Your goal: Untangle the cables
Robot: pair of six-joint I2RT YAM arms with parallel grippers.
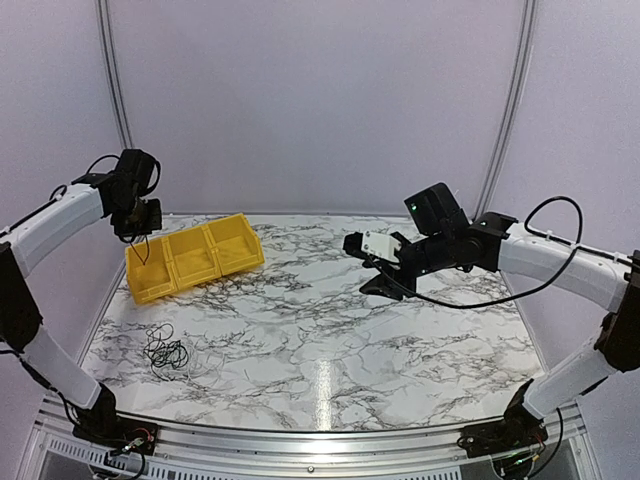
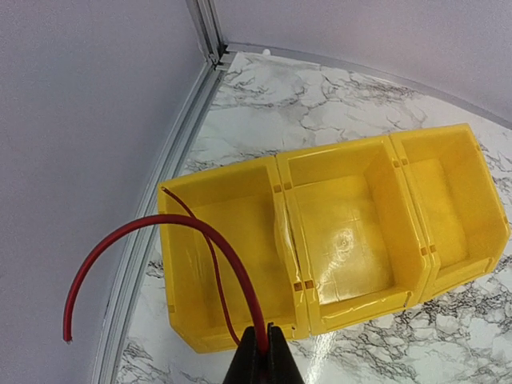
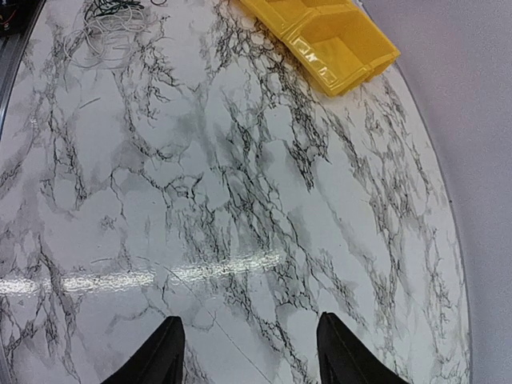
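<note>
The red cable (image 2: 160, 223) is still arched above the bin's rim, so the robot's left gripper should next go down toward the bottom of the bin section by the side bar (image 2: 260, 248) below it, to free the cable.
My left gripper (image 2: 262, 342) is shut on a thin red cable (image 2: 160, 223) and holds it above the left compartment of the yellow bin (image 2: 290, 240). The cable arcs left to a free end and a second strand runs up toward the bin's far left corner. In the top view the left gripper (image 1: 138, 230) hangs over the bin's left end. A small tangle of thin, mostly black cables (image 1: 165, 350) lies on the table near the front left; it also shows in the right wrist view (image 3: 112, 18). My right gripper (image 1: 378, 276) is open and empty above the table's middle right, with its fingertips (image 3: 164, 352) wide apart.
The yellow three-compartment bin (image 1: 195, 258) sits at the back left of the marble table (image 1: 330, 340), close to the left wall rail (image 2: 152, 200). It shows in the right wrist view (image 3: 328, 32) too. A metal rail runs along the table's front edge.
</note>
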